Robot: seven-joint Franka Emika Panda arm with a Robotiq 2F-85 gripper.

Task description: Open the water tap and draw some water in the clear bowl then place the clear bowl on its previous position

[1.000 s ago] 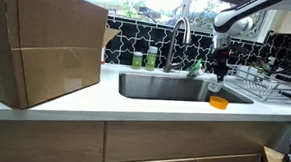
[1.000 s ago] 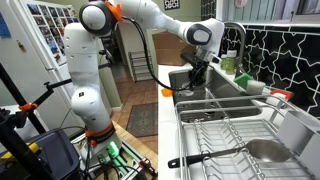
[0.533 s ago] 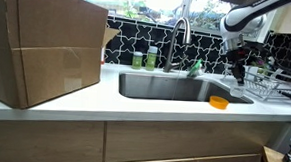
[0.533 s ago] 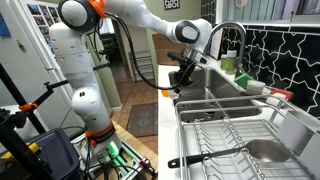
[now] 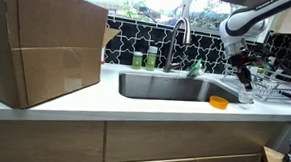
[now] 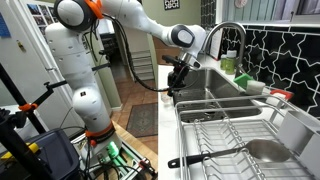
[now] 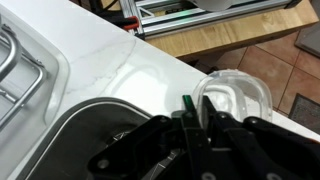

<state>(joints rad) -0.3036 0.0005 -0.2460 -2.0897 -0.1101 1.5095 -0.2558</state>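
Observation:
The clear bowl is hanging just above the white counter (image 5: 246, 99) (image 7: 236, 97) beside the orange dish, so my gripper will put the bowl down there next and open.
The water tap (image 5: 180, 35) is a tall steel gooseneck behind the sink (image 5: 165, 88); it also shows in an exterior view (image 6: 236, 38). A thin stream of water runs from its spout into the sink. My gripper (image 5: 242, 84) is to the right of the sink, over the white counter, and also shows in an exterior view (image 6: 176, 88). In the wrist view my gripper (image 7: 197, 118) has its fingers shut on the near rim of the clear bowl (image 7: 240, 92). The bowl (image 5: 246, 97) hangs at or just above the counter beside the sink corner. I cannot tell whether it holds water.
A small orange dish (image 5: 218, 102) lies on the counter by the sink edge. A wire dish rack (image 5: 268, 83) stands just past my gripper, and fills the foreground in an exterior view (image 6: 240, 135). Green bottles (image 5: 144, 60) stand behind the sink. A big cardboard box (image 5: 42, 46) fills the left counter.
My gripper has moved with the clear bowl from above the sink, past the orange dish, to the counter beside the dish rack, and has stayed at about the same height.

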